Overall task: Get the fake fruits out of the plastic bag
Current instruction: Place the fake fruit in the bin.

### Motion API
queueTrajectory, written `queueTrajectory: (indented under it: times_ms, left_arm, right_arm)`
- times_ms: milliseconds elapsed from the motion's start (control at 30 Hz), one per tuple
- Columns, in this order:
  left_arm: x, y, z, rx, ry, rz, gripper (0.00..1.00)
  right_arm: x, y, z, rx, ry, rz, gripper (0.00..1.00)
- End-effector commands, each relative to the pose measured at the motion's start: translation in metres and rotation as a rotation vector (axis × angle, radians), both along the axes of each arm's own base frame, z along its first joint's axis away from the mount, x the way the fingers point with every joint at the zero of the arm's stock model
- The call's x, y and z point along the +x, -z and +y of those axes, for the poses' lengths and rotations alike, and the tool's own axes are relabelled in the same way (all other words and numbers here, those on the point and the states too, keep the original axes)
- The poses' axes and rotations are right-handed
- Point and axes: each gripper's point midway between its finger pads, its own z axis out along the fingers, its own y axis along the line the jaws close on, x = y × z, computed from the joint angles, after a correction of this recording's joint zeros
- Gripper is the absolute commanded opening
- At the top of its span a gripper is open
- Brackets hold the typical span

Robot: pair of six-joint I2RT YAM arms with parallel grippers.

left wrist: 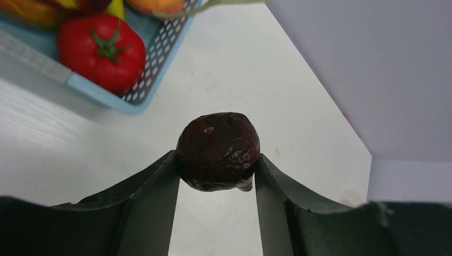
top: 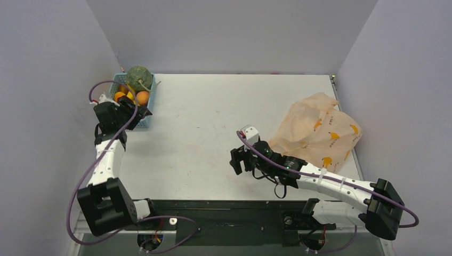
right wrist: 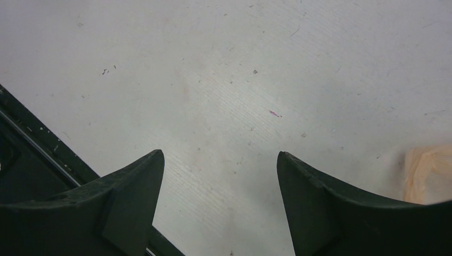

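Note:
My left gripper holds the dark purple-brown fruit, still outside the basket's rim, and will carry it outward over the basket's yellow and orange pieces and let it go, since those pieces lie outward.
A dark purple-brown fake fruit sits pinched between the fingertips of my left gripper, well above the table by the corner of the blue mesh basket. The top view shows the left gripper at the basket's near side. In the basket lie a red tomato, orange pieces and a green melon-like ball. The peach plastic bag with banana prints lies crumpled at the right. My right gripper hovers open and empty over bare table, left of the bag; its wrist view catches a bag edge.
The blue basket stands at the table's far left by the wall. Grey walls close in the table on three sides. The dark front rail runs close behind my right gripper.

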Motion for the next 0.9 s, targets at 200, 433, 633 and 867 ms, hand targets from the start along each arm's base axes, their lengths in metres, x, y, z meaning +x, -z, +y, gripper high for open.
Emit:
queueTrajectory:
  times_ms: [200,433,633,867]
  left_arm:
    - [0.112,-0.027,0.092,0.250,-0.184,-0.091,0.36]
    - [0.150,-0.028,0.124,0.372,-0.208,-0.077,0.46]
    - [0.175,-0.017,0.137,0.403,-0.201,-0.033,0.62]
    - [0.173,-0.018,0.147,0.426,-0.239,0.040,0.75]
  right_arm:
    - [0.032,0.000,-0.029,0.021,0.115,-0.012,0.71]
    - [0.039,0.004,-0.043,0.035,0.147,0.006,0.71]
    - [0.042,0.000,-0.040,0.045,0.142,0.003,0.71]
    - [0.041,0.002,-0.043,0.036,0.152,0.007,0.70]
